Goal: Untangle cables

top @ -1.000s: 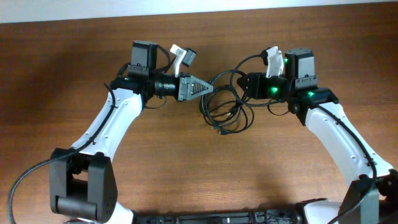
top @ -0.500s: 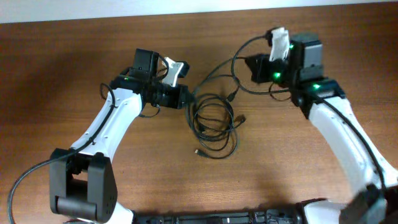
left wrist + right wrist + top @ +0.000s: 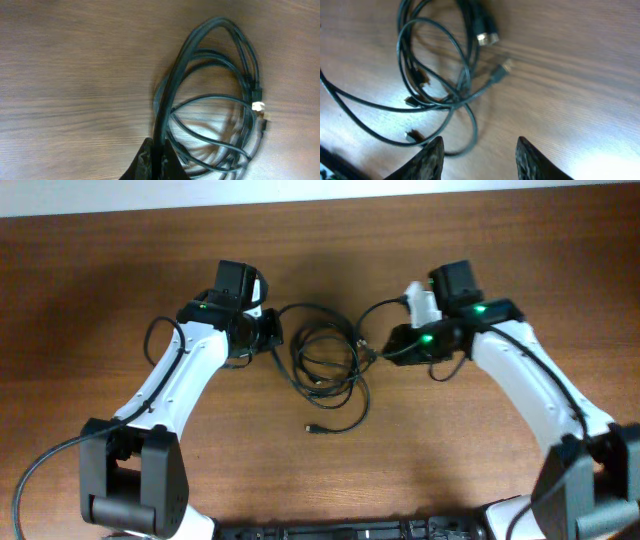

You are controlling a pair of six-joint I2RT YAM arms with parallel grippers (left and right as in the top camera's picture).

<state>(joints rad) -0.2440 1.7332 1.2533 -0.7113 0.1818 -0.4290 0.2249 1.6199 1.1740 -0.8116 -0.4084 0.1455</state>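
Note:
The piece of cable runs into the loops, so my left gripper will next move toward the bare wood to its left in the overhead view and release the cable there.
The cables lie as a tangle of thin black loops on the wooden table between my two arms, with a plug end at the front. My left gripper is shut on a cable strand at the tangle's left side; in the left wrist view the strand runs up from the closed jaws into the loops. My right gripper is open and empty just right of the tangle. In the right wrist view its fingers spread wide above bare table, with the loops and small plugs ahead.
The wooden table fills the view, with a pale strip along its far edge. Each arm's own thicker black wire loops beside its wrist.
The right gripper has let go of the cable, opened and dropped to the tangle's right side. The left gripper moved down and left, still holding its strand. The tangle settled flat and shifted left.

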